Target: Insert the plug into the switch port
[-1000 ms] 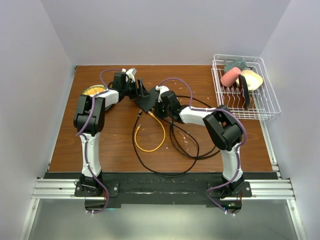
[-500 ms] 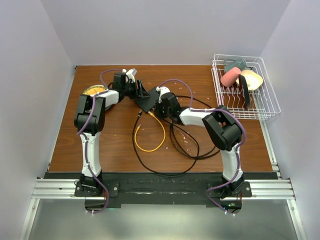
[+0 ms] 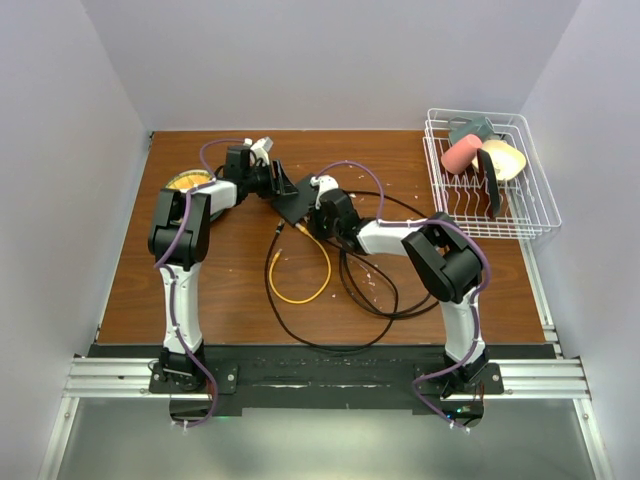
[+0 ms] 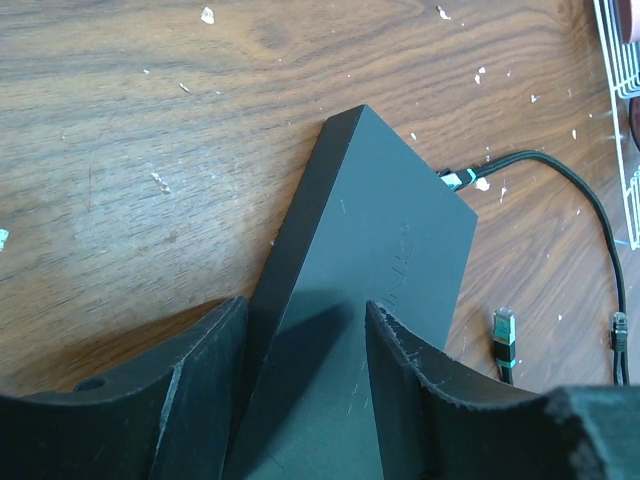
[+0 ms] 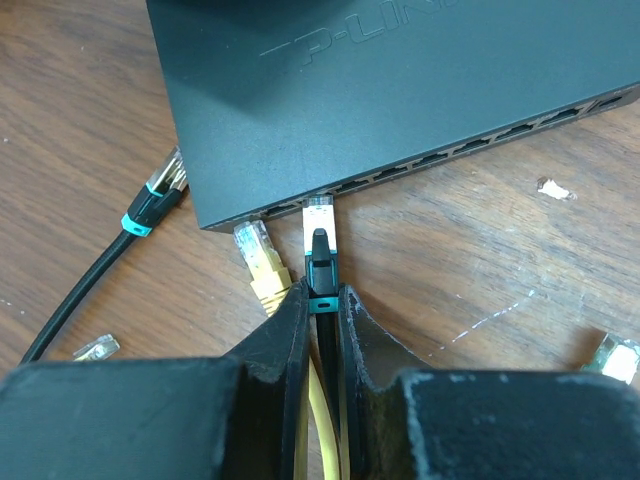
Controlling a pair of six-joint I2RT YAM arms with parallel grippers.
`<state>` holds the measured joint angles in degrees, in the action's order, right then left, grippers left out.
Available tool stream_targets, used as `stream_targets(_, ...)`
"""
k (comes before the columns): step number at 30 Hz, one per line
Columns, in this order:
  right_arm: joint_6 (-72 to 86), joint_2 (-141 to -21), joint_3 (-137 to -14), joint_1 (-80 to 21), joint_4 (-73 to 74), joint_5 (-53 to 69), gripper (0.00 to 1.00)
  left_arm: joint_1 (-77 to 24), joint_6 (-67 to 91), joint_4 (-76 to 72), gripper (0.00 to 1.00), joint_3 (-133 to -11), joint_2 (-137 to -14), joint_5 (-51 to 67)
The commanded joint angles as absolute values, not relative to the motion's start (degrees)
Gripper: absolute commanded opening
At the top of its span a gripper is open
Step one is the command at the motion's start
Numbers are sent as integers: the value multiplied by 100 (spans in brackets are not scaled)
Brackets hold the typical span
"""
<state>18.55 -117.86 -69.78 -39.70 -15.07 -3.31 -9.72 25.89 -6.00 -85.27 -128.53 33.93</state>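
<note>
My right gripper should push toward the switch (image 5: 380, 110), put the plug into the port by the box corner (image 5: 317, 197) and then let go, because the plug's clear tip still shows outside.
The switch (image 5: 380, 110) is a flat dark box near the back middle of the table (image 3: 297, 203). A row of ports (image 5: 450, 150) runs along its near edge in the right wrist view. My right gripper (image 5: 322, 290) is shut on the black cable just behind its plug (image 5: 319, 225). The plug's clear tip sits at the mouth of the switch port (image 5: 320, 197) near the box's left corner. My left gripper (image 4: 305, 310) is shut on the switch (image 4: 390, 230) at its corner, one finger against the side face and one on top.
A yellow plug (image 5: 255, 258) lies just left of the held one, and a teal-banded black plug (image 5: 155, 197) lies by the box corner. Yellow cable (image 3: 300, 290) and black cable loops (image 3: 372, 300) sprawl mid-table. A white wire rack (image 3: 530, 222) with dishes stands back right.
The left jaws have narrowed onto the switch's corner. The right gripper has sunk a little with the plug.
</note>
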Motion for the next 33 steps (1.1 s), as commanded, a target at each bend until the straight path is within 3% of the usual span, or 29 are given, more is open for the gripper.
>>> stream_targets(1,1775,-11663,-6900,-4078,-2100,-580,0,-1028,2584,-448,54,-8587,-13016,3805)
stream_targets(23,1600,-12085,-6961,-4184,-2557,-914,0,-1028,2452,-220,47,-8631,-13069,4500)
stream_targets(33,1090,-12243,-7172,-4254,-2347,-791,0,-1028,1951,711,45,-9157,-13289,4930)
